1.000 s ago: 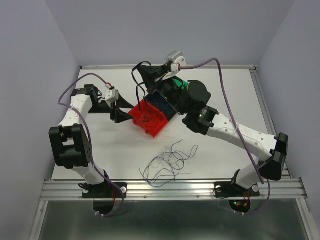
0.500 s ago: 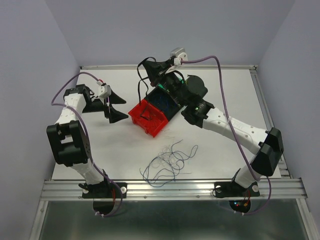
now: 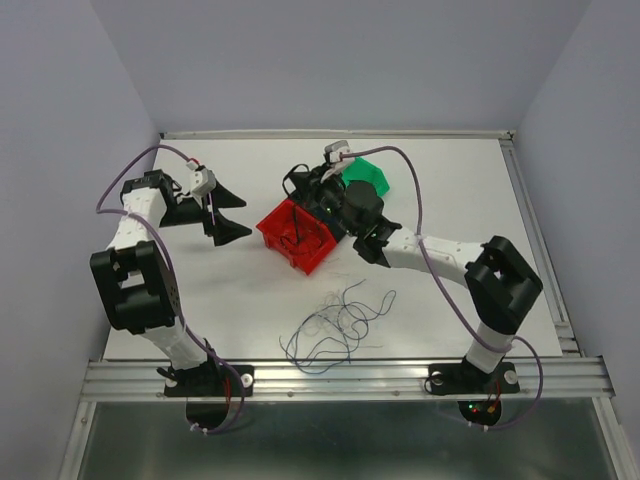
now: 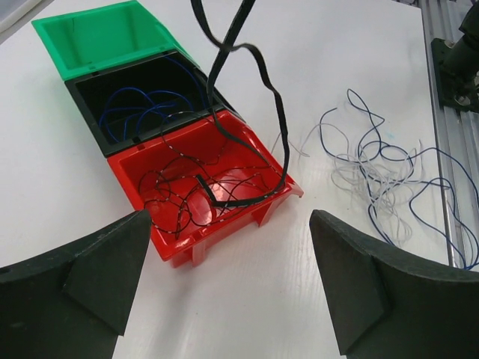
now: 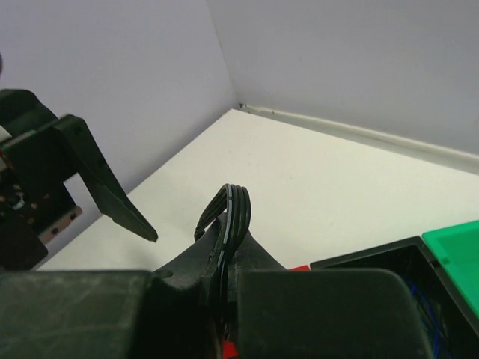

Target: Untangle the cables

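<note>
My right gripper needs to go down over the red bin next, tilt down and then open, because the flat black cable [image 4: 283,142] already hangs into that bin.
A loose clump of thin dark blue and whitish cables [image 3: 335,325] lies on the white table near the front; it also shows in the left wrist view [image 4: 382,164]. Thin black cables [image 4: 176,191] lie in a red bin [image 3: 318,256]. Thin blue cables [image 4: 142,112] lie in a black bin [image 4: 86,93]. My right gripper [image 3: 303,185] is shut on a flat black ribbon cable [image 4: 283,142], which hangs down into the red bin [image 4: 281,196]. Its loop sticks out above the jaws [image 5: 233,206]. My left gripper [image 3: 225,215] is open and empty, left of the red bin.
A green bin [image 3: 368,175] stands empty behind the black one, also in the left wrist view [image 4: 97,37]. The table's metal rail [image 3: 340,378] runs along the front edge. Walls close the table on three sides.
My right arm has folded and come down, bringing the ribbon cable low over the red bin and uncovering the green bin. My left gripper has drawn back a little to the left.
</note>
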`<state>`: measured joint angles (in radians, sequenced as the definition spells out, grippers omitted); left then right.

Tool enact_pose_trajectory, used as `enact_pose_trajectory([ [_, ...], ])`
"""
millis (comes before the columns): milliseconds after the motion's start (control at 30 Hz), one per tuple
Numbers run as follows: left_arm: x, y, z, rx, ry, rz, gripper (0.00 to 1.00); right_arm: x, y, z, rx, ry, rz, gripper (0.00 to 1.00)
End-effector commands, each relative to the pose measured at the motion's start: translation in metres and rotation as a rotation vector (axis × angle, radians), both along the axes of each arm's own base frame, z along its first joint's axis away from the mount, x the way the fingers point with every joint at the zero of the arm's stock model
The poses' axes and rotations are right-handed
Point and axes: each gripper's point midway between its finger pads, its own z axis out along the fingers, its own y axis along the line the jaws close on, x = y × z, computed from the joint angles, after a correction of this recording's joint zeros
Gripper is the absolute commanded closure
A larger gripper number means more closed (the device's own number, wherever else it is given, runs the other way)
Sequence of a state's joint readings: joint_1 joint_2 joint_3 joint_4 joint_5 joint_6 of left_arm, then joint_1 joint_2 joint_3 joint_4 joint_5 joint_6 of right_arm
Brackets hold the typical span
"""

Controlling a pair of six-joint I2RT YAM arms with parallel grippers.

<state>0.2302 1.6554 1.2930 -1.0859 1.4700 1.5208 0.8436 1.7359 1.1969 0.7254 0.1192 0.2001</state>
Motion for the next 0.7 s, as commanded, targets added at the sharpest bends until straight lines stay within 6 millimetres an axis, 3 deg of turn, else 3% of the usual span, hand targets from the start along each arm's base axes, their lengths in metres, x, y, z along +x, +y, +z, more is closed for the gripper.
enact_pose_trajectory([
  [0, -0.004, 0.0, 0.031, -0.07, -0.041, 0.02, 0.01, 0.002, 0.003, -0.007, 0.085, -0.008, 0.008, 0.99],
  [33, -0.004, 0.002, 0.032, -0.068, -0.056, 0.027, 0.01, 0.004, 0.007, -0.026, 0.063, 0.015, 0.009, 0.99],
  [233, -0.009, 0.004, 0.035, -0.058, -0.076, 0.035, 0.01, 0.009, 0.014, -0.066, 0.033, 0.079, 0.015, 1.0],
  [500, -0.007, 0.009, 0.035, -0.05, -0.078, 0.05, 0.01, 0.012, 0.027, -0.145, -0.082, 0.281, 0.045, 1.0],
  [567, -0.007, 0.011, 0.036, -0.053, -0.075, 0.057, 0.01, 0.012, 0.03, -0.176, -0.151, 0.357, 0.043, 0.99],
  [600, -0.006, 0.012, 0.035, -0.051, -0.075, 0.061, 0.01, 0.015, 0.036, -0.173, -0.149, 0.368, 0.049, 0.99],
  [633, -0.006, 0.013, 0.035, -0.049, -0.081, 0.062, 0.01, 0.014, 0.033, -0.192, -0.2, 0.415, 0.043, 0.99],
  [667, -0.007, 0.013, 0.035, -0.047, -0.09, 0.064, 0.01, 0.014, 0.034, -0.196, -0.215, 0.429, 0.04, 0.99],
])
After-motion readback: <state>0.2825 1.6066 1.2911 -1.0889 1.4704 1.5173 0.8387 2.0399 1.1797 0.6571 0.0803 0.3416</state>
